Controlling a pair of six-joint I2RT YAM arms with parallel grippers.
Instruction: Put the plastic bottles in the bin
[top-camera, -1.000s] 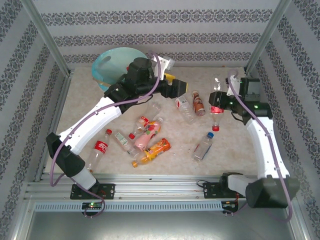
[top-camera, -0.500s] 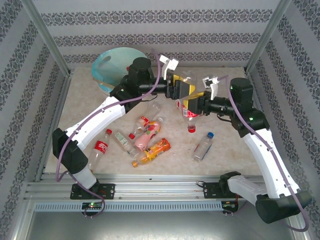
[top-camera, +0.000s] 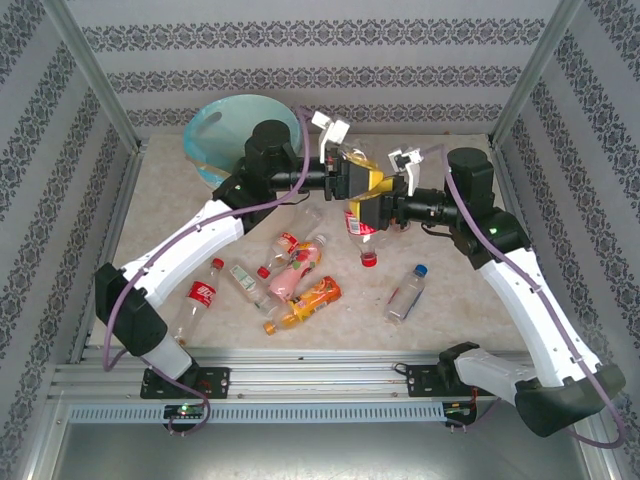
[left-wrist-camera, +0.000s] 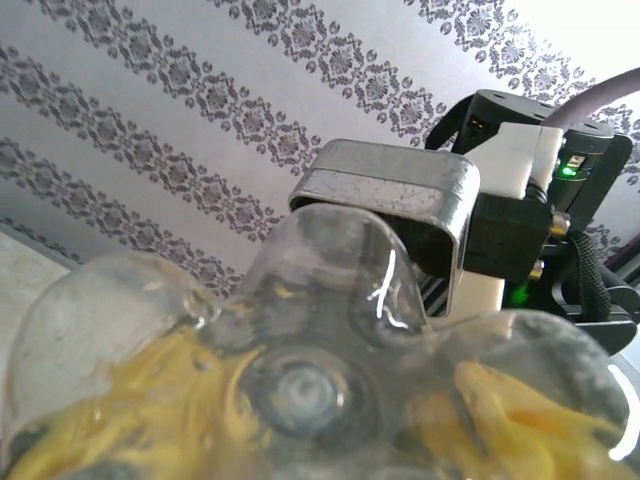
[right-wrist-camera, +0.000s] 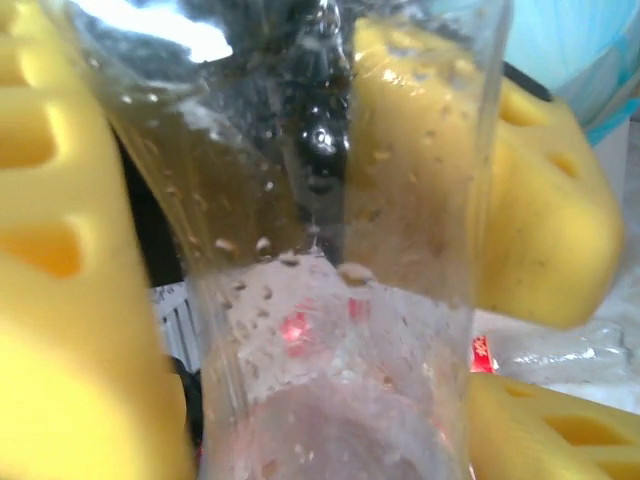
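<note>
The left gripper should next lift the bottle across, lower it inside the bin and let it go, as the bin's opening (top-camera: 226, 130) is beside the left gripper, away from the right gripper.
A clear plastic bottle (top-camera: 362, 228) with a red label hangs cap-down in mid-air above the table's middle, its red cap (top-camera: 369, 259) lowest. My left gripper (top-camera: 355, 172) comes in from the left and is shut on its upper body; in the left wrist view the bottle's base (left-wrist-camera: 300, 390) sits between the yellow pads. My right gripper (top-camera: 385, 197) faces it from the right, its jaws spread round the same bottle (right-wrist-camera: 330, 350). The bin (top-camera: 215, 135), cream with a blue-green bag, stands at the back left behind the left arm.
Several more bottles lie on the table: a red-labelled one (top-camera: 200, 295), a pink one (top-camera: 295, 275), an orange one (top-camera: 305, 303) and a blue-capped one (top-camera: 405, 295). Metal frame posts and patterned walls close the sides.
The right arm carried the bottle left to meet the left gripper. The left gripper closed on the bottle and the right gripper's jaws opened.
</note>
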